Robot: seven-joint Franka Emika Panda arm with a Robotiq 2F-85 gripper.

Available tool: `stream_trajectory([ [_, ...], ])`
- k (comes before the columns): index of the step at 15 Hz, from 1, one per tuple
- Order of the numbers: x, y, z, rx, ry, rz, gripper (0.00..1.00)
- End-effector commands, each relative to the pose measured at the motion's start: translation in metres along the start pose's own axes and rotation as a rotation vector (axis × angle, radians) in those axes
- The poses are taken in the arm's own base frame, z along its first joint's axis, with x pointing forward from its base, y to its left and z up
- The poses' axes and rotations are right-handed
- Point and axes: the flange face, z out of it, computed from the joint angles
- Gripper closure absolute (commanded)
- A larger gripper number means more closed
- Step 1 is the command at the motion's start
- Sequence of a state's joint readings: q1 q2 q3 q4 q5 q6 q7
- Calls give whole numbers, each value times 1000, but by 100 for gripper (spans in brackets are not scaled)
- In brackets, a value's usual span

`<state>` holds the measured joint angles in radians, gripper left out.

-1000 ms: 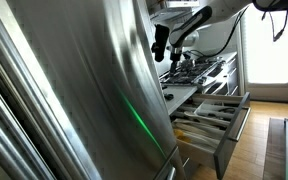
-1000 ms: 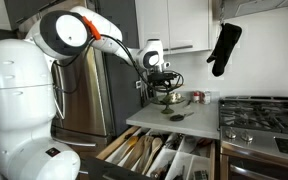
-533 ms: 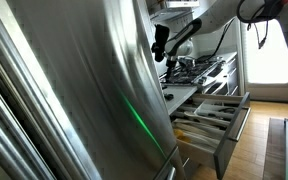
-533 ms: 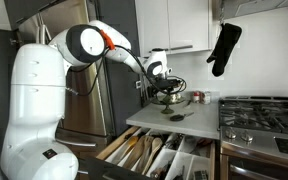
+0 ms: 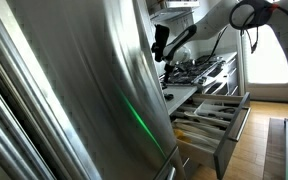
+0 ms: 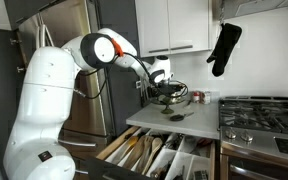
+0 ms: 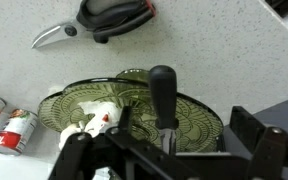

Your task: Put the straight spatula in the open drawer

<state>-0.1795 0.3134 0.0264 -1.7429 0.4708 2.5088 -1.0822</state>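
The black spatula handle [image 7: 164, 100] stands upright between my open fingers, so my gripper next moves down along it toward the green cake stand [image 7: 199, 112] and closes on it.
In the wrist view a black straight spatula handle [image 7: 162, 92] stands upright on a green patterned glass cake stand, on the speckled counter. My gripper [image 7: 164, 142] is open just above the cake stand, with its fingers [image 7: 250, 128] on either side of the handle and not touching it. In both exterior views the gripper [image 6: 162, 74] [image 5: 164, 81] hangs over the cake stand [image 6: 171, 97]. The open drawer [image 6: 134, 165] [image 5: 227, 127], with a pale inside and long utensil compartments, is pulled out below the counter.
Black-handled kitchen shears [image 7: 96, 20] lie on the counter in front of the cake stand. Red-and-white cans [image 7: 14, 130] stand beside it. A black oven mitt [image 6: 224, 47] hangs above the gas stove [image 6: 264, 112]. A steel fridge [image 5: 74, 90] fills the foreground.
The gripper has come down and slightly sideways toward the cake stand. The drawer and utensils have not moved.
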Motion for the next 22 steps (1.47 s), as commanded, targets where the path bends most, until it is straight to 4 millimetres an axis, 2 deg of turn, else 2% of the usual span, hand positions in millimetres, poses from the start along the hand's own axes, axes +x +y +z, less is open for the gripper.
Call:
stream_trajectory([
  [1, -1, 8, 15, 24, 58, -16, 0],
  [5, -3, 12, 24, 52, 79, -19, 1],
  [7, -4, 14, 29, 59, 89, -16, 7],
  [8, -5, 15, 31, 63, 93, -17, 15],
  [10, -5, 17, 34, 68, 103, -17, 23],
  [12, -6, 19, 38, 73, 107, -18, 40],
  [14, -8, 21, 40, 73, 109, -16, 44],
  [15, -8, 22, 41, 74, 107, -16, 54],
  [16, -8, 22, 42, 76, 108, -17, 57],
  [17, -8, 23, 43, 74, 106, -19, 53],
  [18, -8, 23, 44, 74, 106, -19, 60],
  [22, -9, 24, 48, 76, 101, -25, 61],
])
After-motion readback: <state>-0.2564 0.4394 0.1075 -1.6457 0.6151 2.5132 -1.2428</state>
